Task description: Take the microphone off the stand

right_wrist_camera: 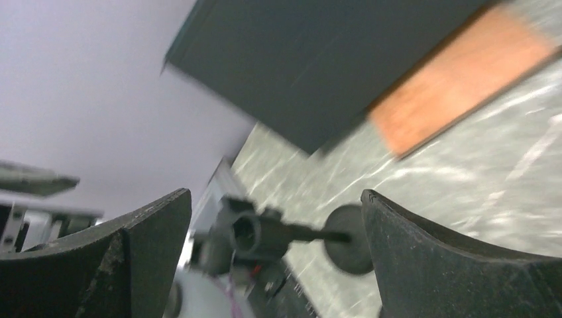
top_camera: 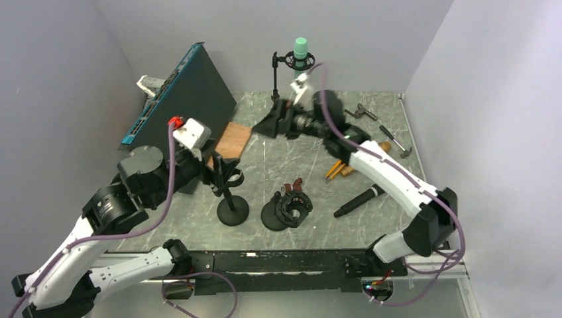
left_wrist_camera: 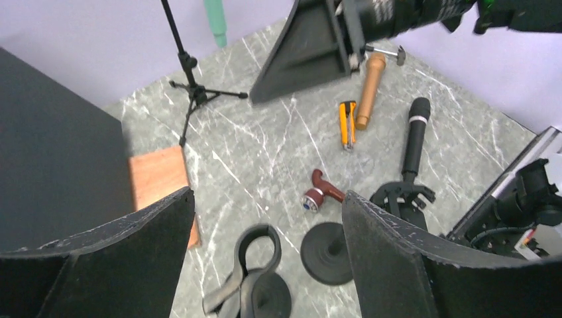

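Observation:
I will move my right gripper outward and to the right in the top view, onto the tripod's ring (top_camera: 312,61) opposite its pole, since that ring holds the green microphone.
A black handheld microphone (top_camera: 358,201) (left_wrist_camera: 415,136) lies flat on the marble table, right of two short round-based stands. The left stand (top_camera: 232,199) carries an empty clip (left_wrist_camera: 258,245). The other stand (top_camera: 286,209) carries an empty ring mount (left_wrist_camera: 402,195). My left gripper (top_camera: 222,173) (left_wrist_camera: 265,199) is open just above the clip, holding nothing. My right gripper (top_camera: 270,124) (right_wrist_camera: 275,195) hangs open over the table's middle, empty, with a clip stand (right_wrist_camera: 265,232) blurred in its view. A green microphone (top_camera: 301,53) (left_wrist_camera: 215,20) sits in a tripod stand (top_camera: 275,79) at the back.
A big dark panel (top_camera: 192,93) leans at the back left beside a wooden board (top_camera: 232,139). A red-brown fitting (left_wrist_camera: 321,194) lies by the stands. An orange knife (left_wrist_camera: 347,124), a wooden rod with a knobbed end (left_wrist_camera: 370,89) and metal tools (top_camera: 381,126) lie to the right.

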